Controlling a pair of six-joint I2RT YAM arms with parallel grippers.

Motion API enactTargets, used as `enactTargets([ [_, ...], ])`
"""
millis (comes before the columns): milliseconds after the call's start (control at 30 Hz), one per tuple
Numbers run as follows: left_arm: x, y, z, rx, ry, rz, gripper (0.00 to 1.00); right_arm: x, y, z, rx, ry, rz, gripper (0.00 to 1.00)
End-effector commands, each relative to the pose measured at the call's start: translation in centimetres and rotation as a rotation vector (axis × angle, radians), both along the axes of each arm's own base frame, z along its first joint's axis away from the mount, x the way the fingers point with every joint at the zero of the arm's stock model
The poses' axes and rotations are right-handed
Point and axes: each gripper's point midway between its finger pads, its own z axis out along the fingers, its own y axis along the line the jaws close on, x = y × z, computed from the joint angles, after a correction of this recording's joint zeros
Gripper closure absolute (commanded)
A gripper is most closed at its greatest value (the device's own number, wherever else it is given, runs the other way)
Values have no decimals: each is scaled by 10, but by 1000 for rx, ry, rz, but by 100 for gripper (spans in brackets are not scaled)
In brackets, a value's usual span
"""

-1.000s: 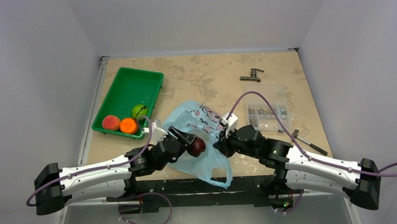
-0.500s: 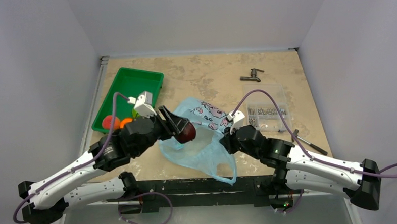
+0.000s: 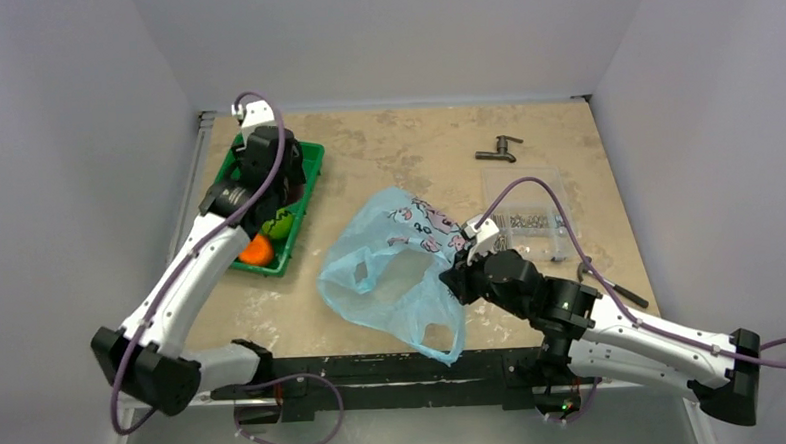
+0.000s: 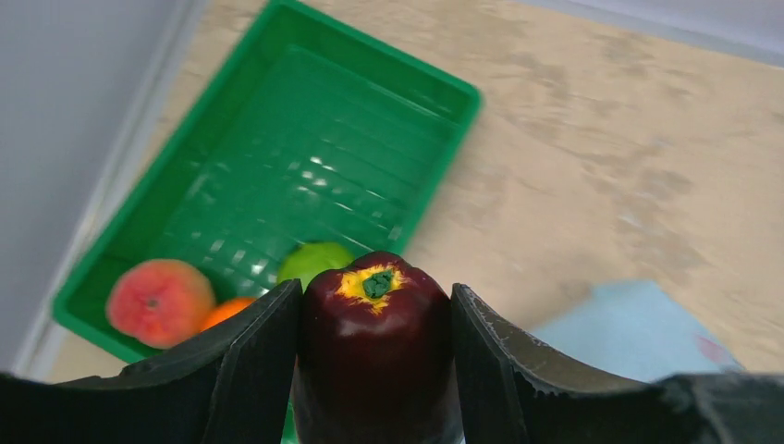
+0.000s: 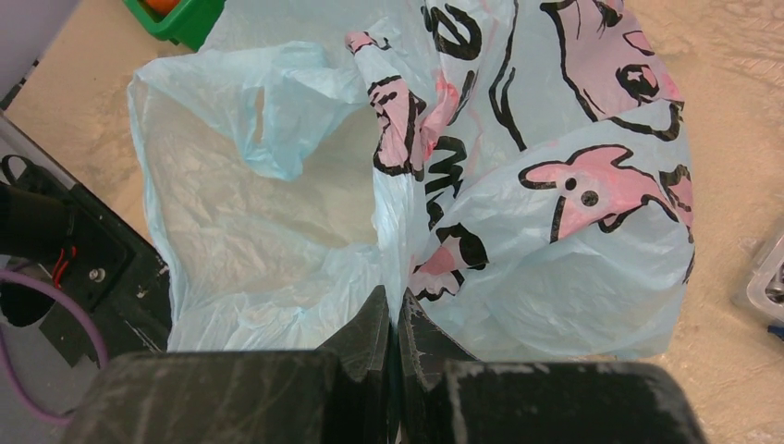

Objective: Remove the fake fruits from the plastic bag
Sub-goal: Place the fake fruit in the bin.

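Note:
My left gripper will go down to the left in the top view and let go of the maroon fruit (image 4: 377, 342) there, because the tray's bottom beside the green fruit is bare.
My left gripper (image 4: 374, 370) is shut on the dark maroon fake fruit (image 4: 377, 342), whose yellow-and-green stem end faces the camera. It hangs over the right part of the green tray (image 4: 305, 139). In the tray lie the green fruit (image 4: 314, 261), the red-peach fruit (image 4: 159, 301) and the orange fruit (image 4: 233, 310). From above, the left gripper (image 3: 272, 187) hides the maroon fruit, while the green fruit (image 3: 279, 225) and orange fruit (image 3: 256, 250) show. The light-blue plastic bag (image 3: 391, 272) lies open mid-table. My right gripper (image 5: 398, 314) is shut on a fold of the plastic bag (image 5: 555, 259).
The green tray (image 3: 306, 166) sits at the table's left edge. A clear plastic box (image 3: 529, 216) of small parts stands at the right, a metal tap (image 3: 498, 152) behind it and a slim tool (image 3: 612, 284) near the right edge. The arm bases' dark frame runs along the near edge.
My left arm has lifted the maroon fruit out of the bag and swung it left and away, over the green tray. The bag has sagged open; the right gripper keeps its pinch.

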Motion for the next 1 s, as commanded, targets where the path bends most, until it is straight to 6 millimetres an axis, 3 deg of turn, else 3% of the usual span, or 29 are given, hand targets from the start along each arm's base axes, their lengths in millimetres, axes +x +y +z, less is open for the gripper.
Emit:
enactTargets([
  [0, 47, 68, -12, 242, 32, 143, 100, 3, 2, 11, 36, -29, -8, 100],
  [67, 63, 90, -36, 298, 131, 201, 100, 2, 3, 11, 36, -28, 0, 100],
  [233, 85, 125, -69, 424, 230, 272, 100, 0, 5, 10, 35, -26, 23, 100],
  [433, 91, 137, -115, 565, 380, 209, 100, -1, 7, 11, 36, -27, 35, 100],
  [767, 90, 147, -163, 533, 626, 148, 100, -3, 11, 8, 35, -26, 58, 100],
  [967, 79, 134, -189, 504, 744, 11, 100, -5, 10, 12, 51, -34, 65, 100],
])
